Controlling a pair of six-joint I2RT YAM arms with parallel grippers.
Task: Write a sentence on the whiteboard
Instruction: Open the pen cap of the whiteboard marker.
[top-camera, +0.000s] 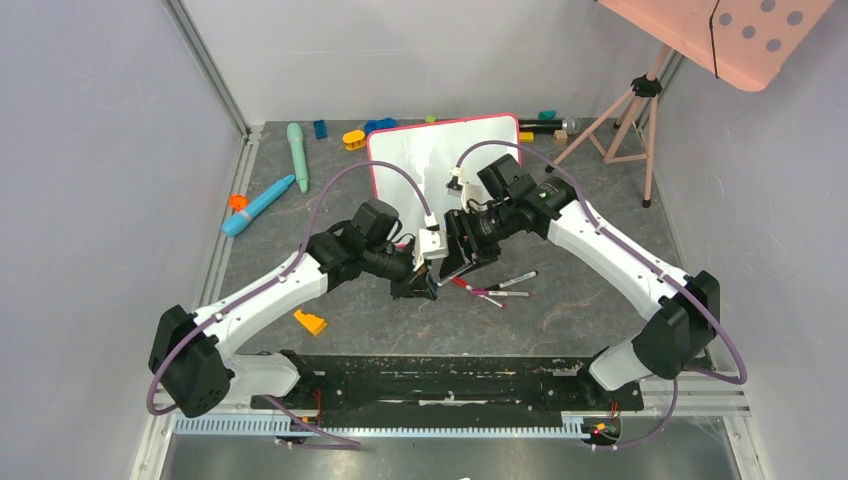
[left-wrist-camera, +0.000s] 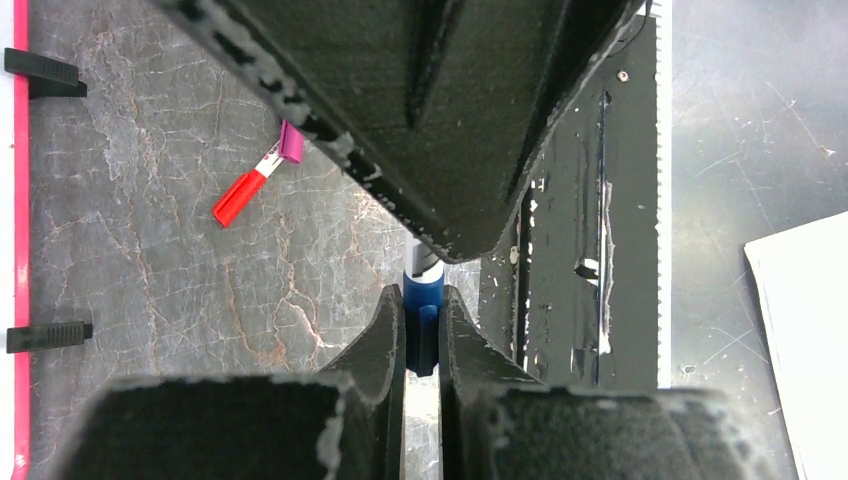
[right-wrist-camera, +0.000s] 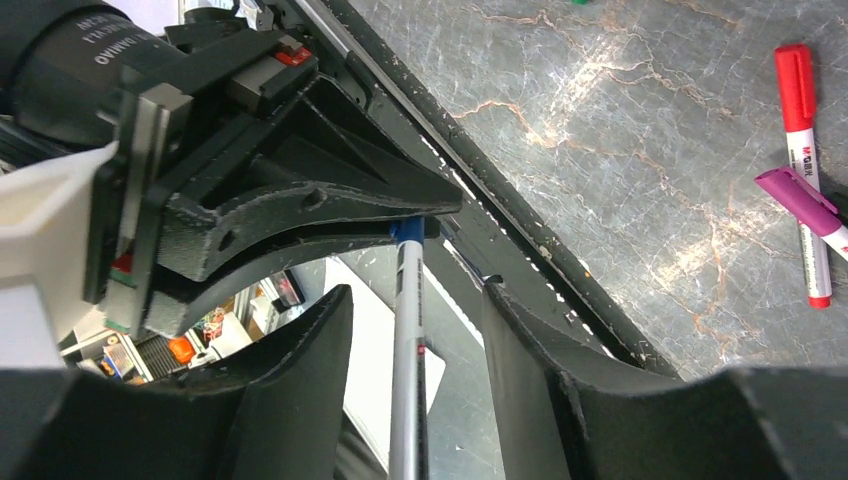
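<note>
My right gripper's fingers straddle the marker's body, so my left gripper needs to move off it next and down to the bare tabletop to release the blue cap.
The whiteboard stands at the back centre, pink-framed, with no writing visible on it. Its pink edge and black clip feet show in the left wrist view. My left gripper is shut on the blue cap of a grey marker. My right gripper faces it, tip to tip. Its jaws are open on either side of the marker's barrel and do not touch it. The blue cap shows there in the left fingers. The sentence is not in view.
A red marker and a purple one lie on the table right of the grippers. An orange piece, teal and blue tools, a tripod and a salmon dotted panel surround the space.
</note>
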